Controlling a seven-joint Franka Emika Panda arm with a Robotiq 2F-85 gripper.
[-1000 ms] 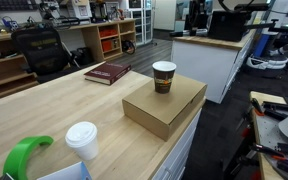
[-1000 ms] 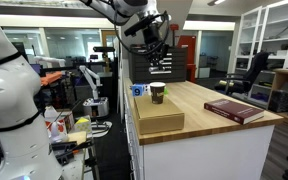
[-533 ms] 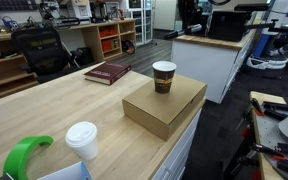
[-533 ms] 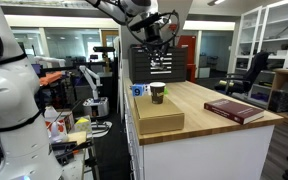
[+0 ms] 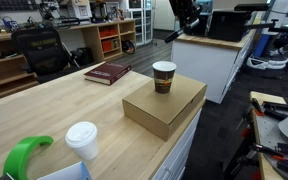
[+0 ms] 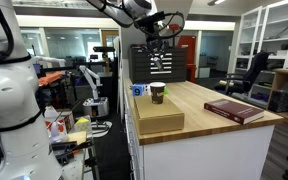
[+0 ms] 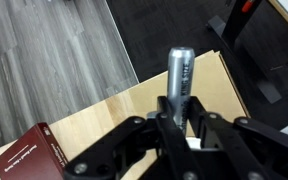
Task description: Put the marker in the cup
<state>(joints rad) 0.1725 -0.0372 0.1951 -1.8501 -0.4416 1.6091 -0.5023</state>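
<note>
The gripper will next turn and bring the marker's loose end down into the cup's opening [image 5: 164, 66] to release it, because the marker still hangs above the cup's rim.
The brown paper cup [image 5: 164, 77] with a pale rim stands open on a cardboard box [image 5: 166, 108]; both also show in an exterior view, cup [image 6: 157, 93] on box [image 6: 160, 118]. My gripper [image 5: 183, 22] hangs high above and behind the cup, and is seen from the other side too [image 6: 156, 32]. In the wrist view my gripper [image 7: 180, 118] is shut on the marker [image 7: 179, 72], which sticks out past the fingertips over the box top [image 7: 216, 85]. The cup is hidden in the wrist view. The marker's dark tip [image 5: 172, 36] points down and sideways.
A dark red book [image 5: 107, 72] lies on the wooden table [image 5: 54, 115] behind the box; it also shows in the wrist view [image 7: 24, 160]. A cup with a white lid [image 5: 82, 140] and a green object [image 5: 24, 155] stand at the near end. The table edge drops off beside the box.
My gripper with the marker has risen and shifted sideways, still in view at the top of an exterior view. The cup, box and book have not moved.
</note>
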